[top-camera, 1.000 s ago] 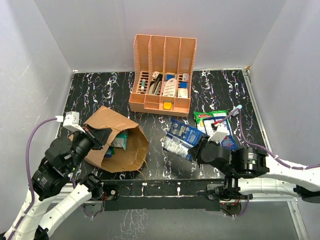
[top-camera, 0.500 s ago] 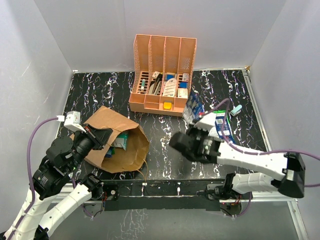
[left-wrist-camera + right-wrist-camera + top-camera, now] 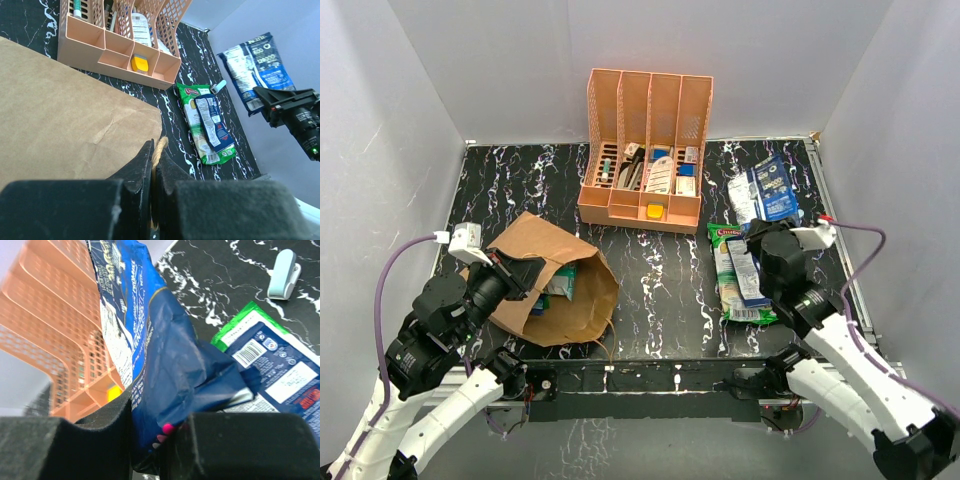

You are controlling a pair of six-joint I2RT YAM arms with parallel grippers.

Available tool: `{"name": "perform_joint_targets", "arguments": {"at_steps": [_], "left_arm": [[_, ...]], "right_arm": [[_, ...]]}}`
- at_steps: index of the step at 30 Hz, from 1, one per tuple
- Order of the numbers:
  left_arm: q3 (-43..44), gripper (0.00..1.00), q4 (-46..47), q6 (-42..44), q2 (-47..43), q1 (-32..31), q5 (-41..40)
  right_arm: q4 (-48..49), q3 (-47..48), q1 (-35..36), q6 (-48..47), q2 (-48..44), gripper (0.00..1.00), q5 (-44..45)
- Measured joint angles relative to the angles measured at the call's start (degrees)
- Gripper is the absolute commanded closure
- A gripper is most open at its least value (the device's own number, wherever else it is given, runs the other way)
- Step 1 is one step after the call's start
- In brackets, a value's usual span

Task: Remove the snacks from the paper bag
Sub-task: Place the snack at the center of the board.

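The right gripper will next move back and down onto the narrow blue packet (image 3: 745,270) and let go of the held snack there, because snacks are already stacked at that spot.
The brown paper bag (image 3: 545,300) lies on its side at the left, mouth facing right, with teal and green snacks (image 3: 557,285) showing inside. My left gripper (image 3: 525,272) is shut on the bag's cord handle (image 3: 160,145) at the mouth; the bag fills the left part of the left wrist view (image 3: 60,110). My right gripper (image 3: 767,243) is shut on a blue snack packet (image 3: 765,192) and holds it up over the right side. This blue packet shows close in the right wrist view (image 3: 160,355). A green packet (image 3: 730,285) with a narrow blue packet (image 3: 745,270) on it lies below.
An orange slotted organiser (image 3: 645,150) with stationery stands at the back centre and shows in the right wrist view (image 3: 55,315). A small white clip (image 3: 282,272) lies on the black marbled table beyond the green packet (image 3: 240,322). Grey walls enclose the table.
My right arm has swung from the table's centre to the right back, carrying the blue packet up over the green one. The left arm and bag have not moved.
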Motion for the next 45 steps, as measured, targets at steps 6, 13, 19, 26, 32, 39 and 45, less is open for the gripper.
{"name": "perform_joint_targets", "arguments": {"at_steps": [6,13,19,26,32,39,45], "left_arm": [[0.00,1.00,0.00,0.00,0.02,0.00,0.07],[0.00,1.00,-0.85,0.02,-0.22,0.00,-0.09],[0.04,1.00,-1.33,0.22,-1.03,0.00,-0.46],[0.04,1.00,-1.36,0.22,-0.83,0.00,-0.46],[0.04,1.00,-1.36,0.17,-0.72,0.00,-0.44],[0.04,1.00,-1.33,0.02,-0.72,0.00,-0.44],[0.04,1.00,-1.33,-0.02,-0.70,0.00,-0.42]], "right_arm": [[3.93,-3.67,-7.85,7.21,-2.99,0.93,-7.80],[3.50,-9.35,-12.37,14.82,-2.36,0.93,-12.96],[4.68,-14.86,-16.44,18.78,-2.80,0.93,-17.18],[8.07,-22.62,-20.94,21.20,-1.60,0.93,-22.18],[13.68,-28.30,-24.00,24.63,-1.77,0.93,-26.60],[16.83,-32.46,-25.66,26.36,-5.01,0.93,-30.45],[11.61,-32.79,-25.73,24.20,-14.10,0.93,-33.64]]}}
